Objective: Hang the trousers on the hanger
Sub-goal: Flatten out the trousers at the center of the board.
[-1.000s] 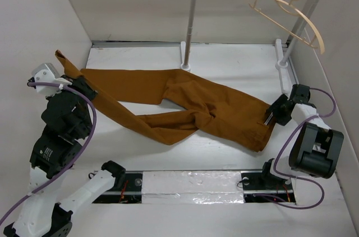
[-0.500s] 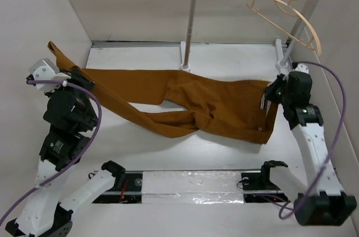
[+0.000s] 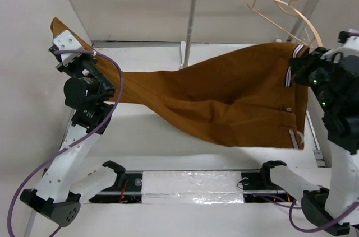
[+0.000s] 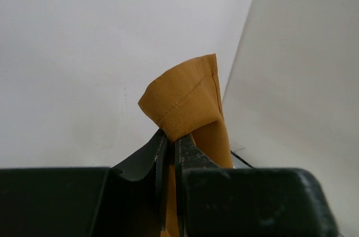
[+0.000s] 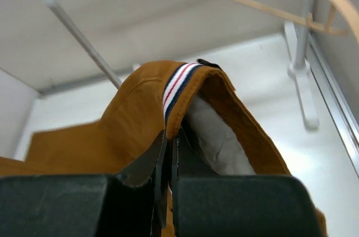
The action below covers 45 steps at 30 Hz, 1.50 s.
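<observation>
The trousers hang stretched in the air, so I will lower my right gripper to the tabletop near the post beside the hanger and release the striped waistband.
The rust-brown trousers [image 3: 224, 100] hang stretched in the air between both arms, above the table. My left gripper [image 3: 73, 46] is shut on a leg hem [image 4: 182, 102] at the far left, raised against the wall. My right gripper [image 3: 294, 63] is shut on the striped waistband [image 5: 179, 83] at the right, with the waist end drooping below it. The pale beige hanger [image 3: 286, 15] hangs by its hook from the rail at the back right, just above and behind the right gripper. Its lower bar shows in the right wrist view [image 5: 258, 4].
The white-and-metal rail stand [image 3: 193, 24] stands at the back, its left post behind the trousers and its right post [image 3: 305, 13] beside the hanger. White walls close in on the left, back and right. A taped strip [image 3: 190, 184] runs between the arm bases.
Both arms have lifted. The trousers rose off the table and now hang spread between the grippers. The right gripper moved up and right toward the hanger; the left moved up and back.
</observation>
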Available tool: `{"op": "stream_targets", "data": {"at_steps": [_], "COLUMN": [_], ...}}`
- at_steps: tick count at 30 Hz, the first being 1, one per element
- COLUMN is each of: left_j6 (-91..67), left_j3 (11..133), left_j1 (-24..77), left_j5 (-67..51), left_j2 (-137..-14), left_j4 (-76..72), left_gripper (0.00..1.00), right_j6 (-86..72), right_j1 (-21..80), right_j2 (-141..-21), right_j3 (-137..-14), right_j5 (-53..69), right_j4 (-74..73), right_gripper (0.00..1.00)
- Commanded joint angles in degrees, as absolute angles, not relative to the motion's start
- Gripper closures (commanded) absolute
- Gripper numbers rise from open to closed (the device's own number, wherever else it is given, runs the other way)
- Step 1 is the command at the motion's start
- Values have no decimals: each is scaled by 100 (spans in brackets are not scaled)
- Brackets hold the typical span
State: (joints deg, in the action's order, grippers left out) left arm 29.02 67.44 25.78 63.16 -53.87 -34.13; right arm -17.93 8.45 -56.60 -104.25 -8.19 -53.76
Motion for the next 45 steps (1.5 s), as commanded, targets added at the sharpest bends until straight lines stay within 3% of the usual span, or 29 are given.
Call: {"op": "stream_targets", "data": {"at_steps": [1, 5, 12, 13, 15, 16, 18, 19, 21, 24, 28, 29, 31, 33, 34, 37, 41, 45], "left_j6": [3256, 2246, -332, -438, -745, -799, -1140, -1282, -1607, -1916, -1837, -1828, -1872, -2039, -2074, -2180, -2127, -2145], "left_j3": [6881, 6934, 6672, 6462, 6346, 6294, 6284, 6267, 6232, 6144, 6248, 6293, 6424, 6486, 6486, 6512, 6539, 6574], "left_j1": [2540, 2540, 2540, 2540, 2540, 2540, 2540, 2540, 2540, 2540, 2540, 2540, 2540, 2540, 2540, 2540, 2540, 2540], "left_j5": [6407, 6583, 6653, 6714, 6863, 6890, 6873, 6864, 6838, 6715, 6312, 6206, 5916, 5609, 5512, 5222, 5028, 4756], "left_j2": [-5142, -4888, -4062, -3878, -3727, -3596, -3490, -3376, -3279, -3050, -2927, -2944, -2953, -2936, -2875, -2673, -2610, -2593], "left_j4": [-4133, -2915, 243, 646, 1227, 1361, 1938, 2142, 2608, 3181, 3068, 3102, 3313, 3663, 3743, 3911, 3884, 3824], "left_gripper": [100, 100, 100, 100, 100, 100, 100, 100, 100, 100, 100, 100, 100, 100, 100, 100, 100, 100], "right_j6": [-1687, -1915, -2134, -2179, -2162, -2145, -2171, -2214, -2250, -2355, -2382, -2391, -2443, -2522, -2549, -2531, -2496, -2435], "right_j1": [424, -691, -1730, -1818, -1942, -1942, -2056, -2057, -2057, -1664, -1292, -1379, -1659, -1880, -2020, -2416, -2531, -2531], "right_j2": [-5845, -6054, -7396, -7609, -8048, -8120, -8156, -8087, -7937, -7262, -6154, -6031, -6090, -6326, -6433, -6862, -7084, -7347], "right_j3": [-9209, -7598, -6776, -6829, -7126, -7206, -7347, -7339, -7286, -6840, -5408, -4935, -4668, -4518, -4483, -4447, -4280, -4236], "right_j5": [-897, -485, -677, -625, -684, -790, -966, -828, -574, -282, -930, -1045, -950, -600, -450, -44, 562, 641], "right_j4": [-4987, -3654, -2312, -2303, -2390, -2434, -2610, -2645, -2680, -2663, -2250, -2250, -2302, -2364, -2382, -2575, -2549, -2470], "right_gripper": [100, 100, 100, 96, 87, 67, 44, 26, 17, 19, 100, 100, 95, 65, 39, 18, 17, 28]}}
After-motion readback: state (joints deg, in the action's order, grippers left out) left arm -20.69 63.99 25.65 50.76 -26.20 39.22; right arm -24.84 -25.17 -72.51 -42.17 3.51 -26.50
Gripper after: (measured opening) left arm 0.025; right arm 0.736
